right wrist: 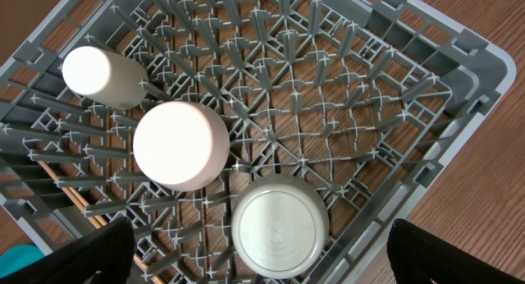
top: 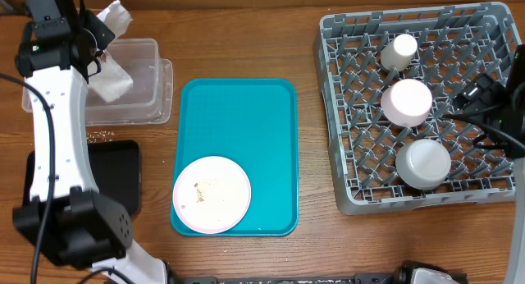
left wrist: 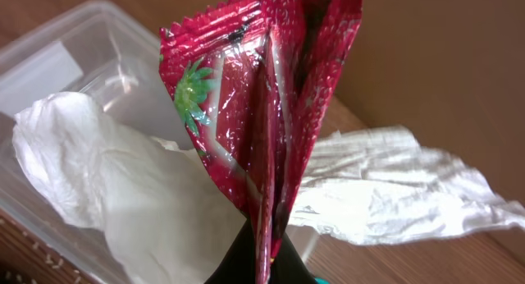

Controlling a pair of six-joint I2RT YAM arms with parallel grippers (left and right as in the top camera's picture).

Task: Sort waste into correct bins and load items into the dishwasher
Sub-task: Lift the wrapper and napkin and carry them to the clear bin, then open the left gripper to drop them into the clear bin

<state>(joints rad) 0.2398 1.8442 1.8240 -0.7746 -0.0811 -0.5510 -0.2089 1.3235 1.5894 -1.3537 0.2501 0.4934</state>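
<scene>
The red foil packet (left wrist: 262, 95) is near the clear tub's far rim. My left gripper needs to pull it back and to the left in the overhead view next, to over the inside of the tub.
My left gripper (left wrist: 264, 263) is shut on the red foil packet (left wrist: 262, 95) and a crumpled white napkin and holds them over the clear tub (left wrist: 66, 62). The crumpled white napkin hangs from my left gripper over that tub (top: 152, 79). In the overhead view the left gripper (top: 92, 39) is over the middle of the tub's back edge. My right gripper (right wrist: 275, 272) is open and empty above the grey dish rack (right wrist: 459, 79). The rack (top: 344, 185) holds the white cup (top: 399, 50), the pink bowl (top: 406, 102) and the grey bowl (top: 423, 163), all upside down. The pink plate (top: 212, 194) lies on the teal tray.
The teal tray (top: 246, 112) sits mid-table. The black tray (top: 119, 173) lies left of it, partly under my left arm. White crumbs (top: 102, 136) are scattered on the wood between the tub and the black tray.
</scene>
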